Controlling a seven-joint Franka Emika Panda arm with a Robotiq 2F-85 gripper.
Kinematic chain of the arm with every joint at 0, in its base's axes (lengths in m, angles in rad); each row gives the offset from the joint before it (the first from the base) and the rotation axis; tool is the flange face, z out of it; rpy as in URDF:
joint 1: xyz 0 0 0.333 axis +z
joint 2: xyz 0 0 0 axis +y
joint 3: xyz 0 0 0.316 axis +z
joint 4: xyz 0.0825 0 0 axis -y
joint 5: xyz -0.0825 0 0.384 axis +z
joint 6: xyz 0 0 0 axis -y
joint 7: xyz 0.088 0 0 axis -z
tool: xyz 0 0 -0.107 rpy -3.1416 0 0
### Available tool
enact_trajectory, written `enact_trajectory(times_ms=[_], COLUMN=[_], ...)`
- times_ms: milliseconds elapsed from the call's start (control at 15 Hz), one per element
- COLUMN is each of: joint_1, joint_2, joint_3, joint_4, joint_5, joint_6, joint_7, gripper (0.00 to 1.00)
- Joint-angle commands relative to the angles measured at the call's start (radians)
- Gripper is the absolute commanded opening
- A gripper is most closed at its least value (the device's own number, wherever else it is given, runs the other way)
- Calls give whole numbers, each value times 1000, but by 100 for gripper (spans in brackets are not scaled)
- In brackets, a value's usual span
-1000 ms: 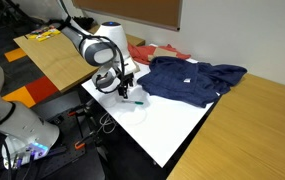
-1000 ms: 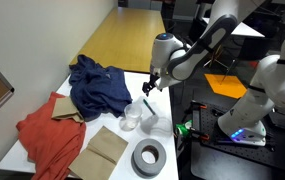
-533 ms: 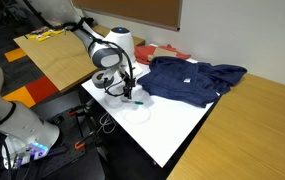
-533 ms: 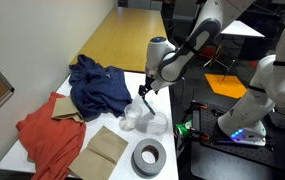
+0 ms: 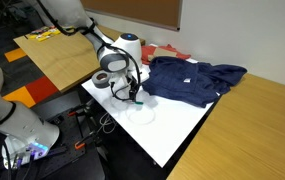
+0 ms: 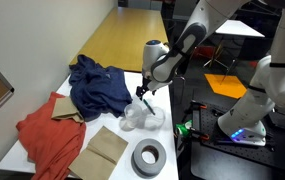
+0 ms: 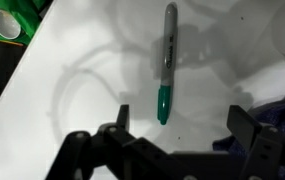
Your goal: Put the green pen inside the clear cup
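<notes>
Next, the gripper moves down to the cap end of the green pen, since its open fingers still hang above the table.
The green pen [image 7: 166, 62] lies flat on the white table, its green cap end nearest my gripper; it is grey higher up. My gripper [image 7: 182, 125] is open, with its fingers [image 7: 122, 118] on either side just below the cap, touching nothing. In both exterior views the gripper [image 5: 132, 94] [image 6: 140, 94] hangs low over the table beside the blue cloth. The clear cup [image 6: 131, 119] stands just in front of it, and shows as a pale round shape [image 5: 140, 112].
A blue cloth [image 5: 192, 78] [image 6: 97, 82] lies close by. A red cloth [image 6: 44, 135], brown cardboard [image 6: 102, 150] and a grey tape roll [image 6: 148, 158] lie further along. A wooden table [image 5: 57, 55] adjoins. The white table's edge [image 5: 132, 140] is near.
The arm has swung over and come down towards the table, bringing the open gripper over the pen. The pen and cup have not moved.
</notes>
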Motion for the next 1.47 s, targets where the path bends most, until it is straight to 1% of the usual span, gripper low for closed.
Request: enact_trajectory(times_ms=[0,1000,1067,1133,1267,1333,1400], joint_1=[27,47,47,48,51,53,55], joint_2=[46,149,154,159,166,169,171], joint_3=[-30,-54,-53,-53,-55,-56,-59], joint_4=[34,76,78,81,84,84,84], joint_5=[35,40,42,43,43,43,41], joint_6=[7,10,11,11,10,10,10], joint_7=[-37,-32,-34,-34,-32,-31,-29], gripper=[100,100,75,74,59,49,43])
